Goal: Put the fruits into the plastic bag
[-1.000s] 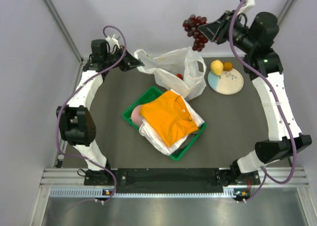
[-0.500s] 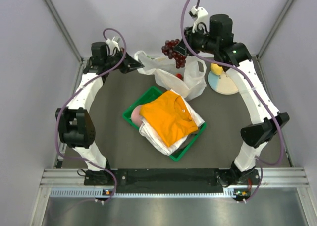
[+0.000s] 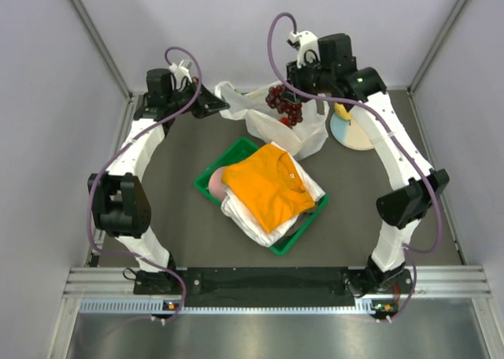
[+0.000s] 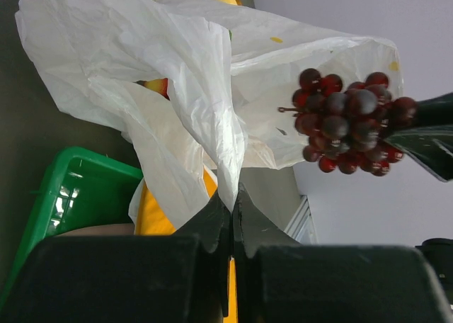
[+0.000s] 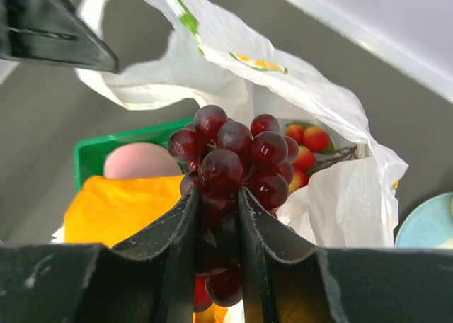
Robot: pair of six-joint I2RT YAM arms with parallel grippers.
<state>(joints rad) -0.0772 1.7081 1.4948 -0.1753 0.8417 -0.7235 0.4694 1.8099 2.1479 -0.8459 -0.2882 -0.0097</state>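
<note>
I will move my right gripper to the left in the top view and down inside the bag's opening (image 3: 261,105) (image 5: 311,140), which is held open below it. I will let go of the grapes there.
The white plastic bag (image 3: 276,121) lies at the back middle of the table, its mouth held up. My left gripper (image 3: 222,101) is shut on the bag's edge (image 4: 230,174). My right gripper (image 3: 293,99) is shut on the dark purple grape bunch (image 3: 285,105) and holds it over the bag's mouth; the bunch also shows in the right wrist view (image 5: 233,153) and the left wrist view (image 4: 347,132). Red strawberry-like pieces (image 5: 308,142) lie inside the bag. The yellow pear-like fruit (image 3: 343,109) sits on the pale plate (image 3: 358,135), partly hidden by my right arm. The small orange is hidden.
A green tray (image 3: 299,233) at mid-table holds folded orange (image 3: 268,184) and white clothes and a pink rounded item (image 3: 216,183). Grey walls close in the back and both sides.
My right gripper has carried the grape bunch leftward and down from high at the back right to over the bag's mouth. The left gripper keeps its hold on the bag.
</note>
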